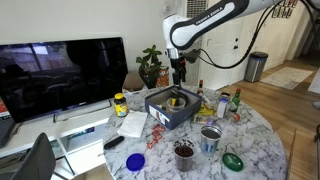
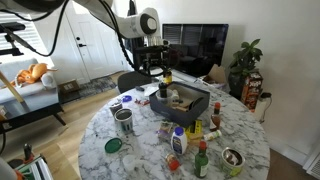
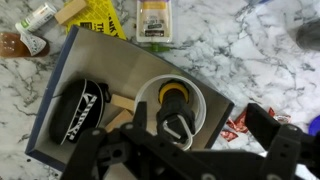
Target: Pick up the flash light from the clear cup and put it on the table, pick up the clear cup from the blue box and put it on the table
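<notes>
The flash light stands upright above the clear cup's rim. I will move my gripper down over the cup next, so its open fingers go around the top of the flash light [image 1: 175,99] [image 3: 172,102].
The blue box [image 3: 100,60] lies on the marble table [image 3: 250,50] and shows in both exterior views [image 1: 165,110] [image 2: 190,103]. The clear cup [image 3: 203,103] stands inside it at one end. The flash light [image 3: 176,97], black with a yellow band and a metal clip, stands upright in that cup [image 1: 176,100]. My gripper [image 3: 200,118] hovers just above, open; one of its fingers [image 3: 140,116] is over the cup's side and the other is out over the box's edge. It holds nothing. In the exterior views the gripper [image 1: 178,74] [image 2: 157,64] hangs over the box.
A black pouch [image 3: 80,112] and a wooden block [image 3: 120,105] also lie in the box. Around it on the table are a grey patterned cup [image 1: 210,138], a dark brown cup [image 1: 184,152], a red-capped bottle [image 1: 200,90], lids [image 1: 232,160], packets [image 3: 100,12] and red wrappers [image 3: 235,130].
</notes>
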Controlling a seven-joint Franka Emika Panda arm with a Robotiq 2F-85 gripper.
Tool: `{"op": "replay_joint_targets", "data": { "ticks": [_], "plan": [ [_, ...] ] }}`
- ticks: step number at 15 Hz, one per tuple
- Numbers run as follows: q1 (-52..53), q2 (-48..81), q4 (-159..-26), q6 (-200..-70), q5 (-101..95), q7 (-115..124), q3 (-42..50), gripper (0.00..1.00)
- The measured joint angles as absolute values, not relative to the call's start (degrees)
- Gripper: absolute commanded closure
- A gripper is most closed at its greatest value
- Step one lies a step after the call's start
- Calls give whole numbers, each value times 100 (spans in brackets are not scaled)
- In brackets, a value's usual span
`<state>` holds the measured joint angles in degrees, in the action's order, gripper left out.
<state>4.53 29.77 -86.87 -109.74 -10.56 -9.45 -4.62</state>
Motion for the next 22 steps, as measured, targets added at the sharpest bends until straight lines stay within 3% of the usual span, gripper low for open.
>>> {"op": "replay_joint_targets", "data": {
  "ticks": [15,22],
  "plan": [
    [278,4498,-7301,-10767,-666,-1636,-449,3],
    [218,4728,-7106,-10764,-511,-1779,-456,64]
  ]
}}
